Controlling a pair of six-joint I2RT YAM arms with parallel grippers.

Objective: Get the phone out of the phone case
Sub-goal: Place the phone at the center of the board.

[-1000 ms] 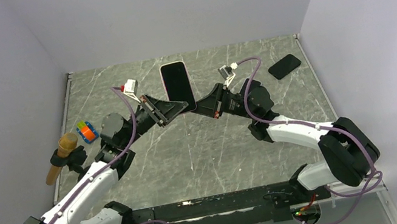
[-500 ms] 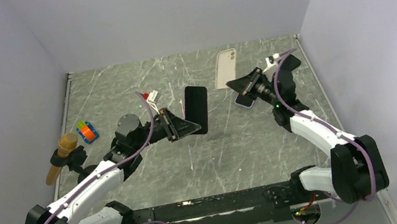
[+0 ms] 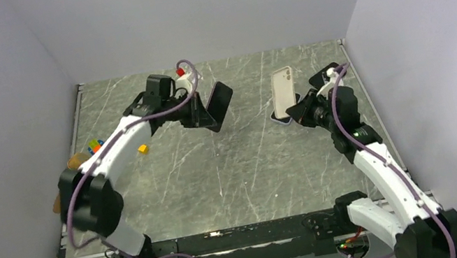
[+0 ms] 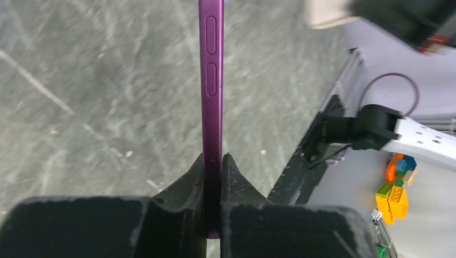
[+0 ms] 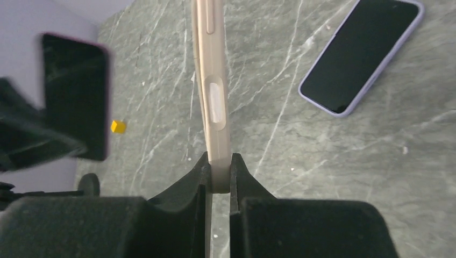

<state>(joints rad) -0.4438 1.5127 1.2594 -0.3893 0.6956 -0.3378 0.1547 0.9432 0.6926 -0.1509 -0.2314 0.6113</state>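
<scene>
I should next lower the phone with my left gripper, outward and to the left in the top view, onto bare table near the back (image 3: 201, 92), because the phone and the case are apart.
My left gripper (image 3: 200, 115) is shut on the purple-edged phone (image 3: 219, 104), held edge-up above the back middle of the table. In the left wrist view the phone's purple side (image 4: 211, 80) with two buttons runs up from between my fingers (image 4: 213, 161). My right gripper (image 3: 295, 113) is shut on the beige phone case (image 3: 283, 88), held upright at the back right. In the right wrist view the case's edge (image 5: 213, 97) rises from my jaws (image 5: 219, 161). Phone and case are apart, about a hand's width of table between them.
A second dark phone in a lilac case (image 5: 361, 54) lies flat on the table by the right gripper, partly hidden in the top view (image 3: 279, 116). A small yellow block (image 3: 142, 148), a coloured cube (image 3: 95, 145) and a wooden piece (image 3: 75, 161) sit at the left edge.
The left arm swung toward the back of the table with the phone. The right arm pulled back and stood the case upright. Earlier both grippers held the cased phone together.
</scene>
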